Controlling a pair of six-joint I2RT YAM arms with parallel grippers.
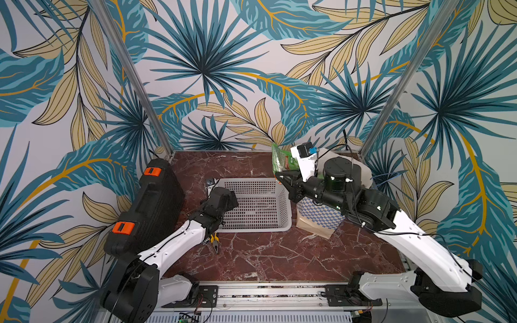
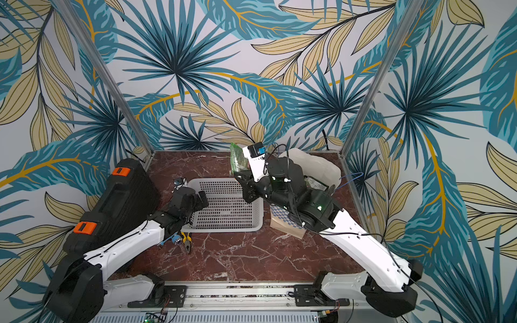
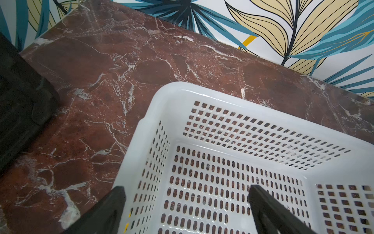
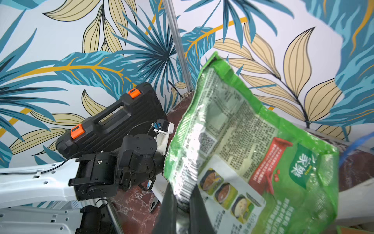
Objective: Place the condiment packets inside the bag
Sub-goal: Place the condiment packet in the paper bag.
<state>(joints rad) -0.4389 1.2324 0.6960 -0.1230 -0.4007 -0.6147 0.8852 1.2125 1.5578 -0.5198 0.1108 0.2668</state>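
The green packet still stands outside the bag's opening. My right gripper next swings away from the basket and over the bag's white opening (image 2: 312, 165), then down to release it.
My right gripper (image 1: 279, 175) (image 2: 238, 175) (image 4: 183, 192) is shut on the lower edge of a green condiment packet (image 1: 282, 160) (image 2: 237, 158) (image 4: 238, 141). The packet stands upright in the air, just left of the bag's mouth. The bag (image 1: 319, 216) (image 2: 316, 165) stands at the back right, checkered outside and white inside, partly hidden by the right arm. Another packet (image 2: 315, 183) shows inside it. My left gripper (image 1: 233, 200) (image 2: 202, 198) (image 3: 187, 192) is open over the left end of the basket, holding nothing.
A white perforated basket (image 1: 251, 181) (image 2: 223, 181) (image 3: 202, 91) sits mid-table. Yellow-handled pliers (image 1: 214, 240) (image 2: 186, 240) lie under the left forearm. A black tool case (image 1: 151, 207) (image 2: 117, 201) (image 4: 113, 121) leans at the left. Metal posts and walls close the back.
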